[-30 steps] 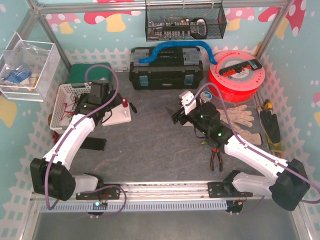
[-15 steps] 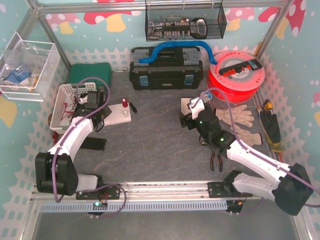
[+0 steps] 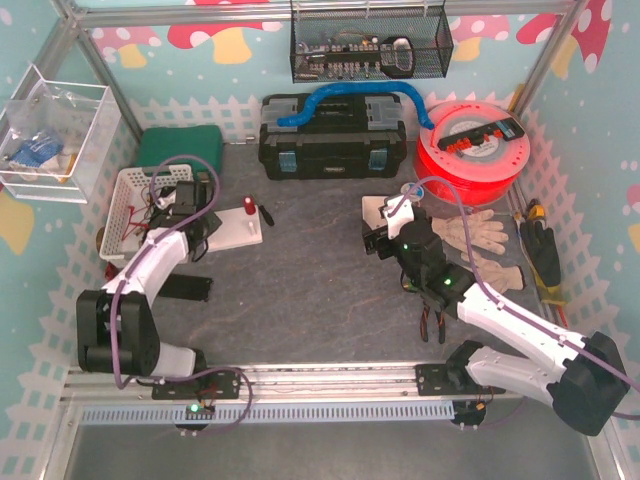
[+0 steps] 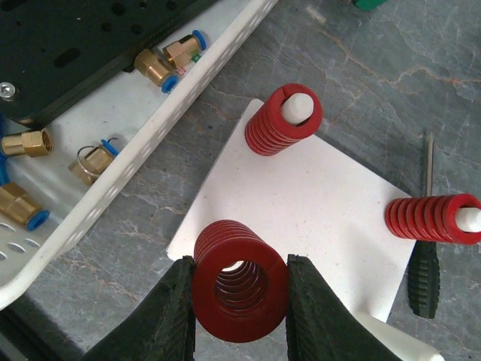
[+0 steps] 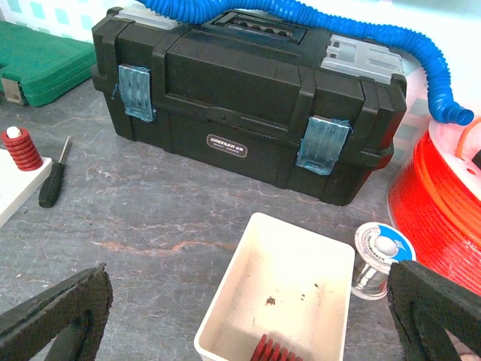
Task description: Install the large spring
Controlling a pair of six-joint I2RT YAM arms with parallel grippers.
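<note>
The large spring will go onto the white peg (image 4: 237, 266) next, so my left gripper will move down and let go of the spring there, because that peg is below and shows through the coil.
In the left wrist view my left gripper (image 4: 239, 295) is shut on the large spring (image 4: 207, 280), a bright red coil seen end-on, both fingers (image 4: 169, 316) pressed to its sides. It hangs over the near corner of the white baseplate (image 4: 316, 203). Two other red springs sit on white pegs of that plate, one at the far corner (image 4: 279, 120) and one at the right (image 4: 430, 219). From above, the left gripper (image 3: 200, 228) is just left of the plate (image 3: 240, 230). My right gripper (image 5: 248, 301) stands wide open above a white tray (image 5: 225, 308), nothing between its fingers.
A white basket (image 4: 135, 143) with brass fittings lies left of the plate, a small screwdriver (image 4: 423, 263) at its right. The tray holds a red ribbed piece (image 5: 274, 351). Behind it are a black toolbox (image 5: 248, 98), a solder spool (image 5: 379, 259) and a red filament reel (image 3: 470, 150), and to its right are gloves (image 3: 475, 235).
The left gripper, with the spring in it, has drawn back to the left, off the plate's middle. The right arm has moved to the front and to the right, over the white tray.
</note>
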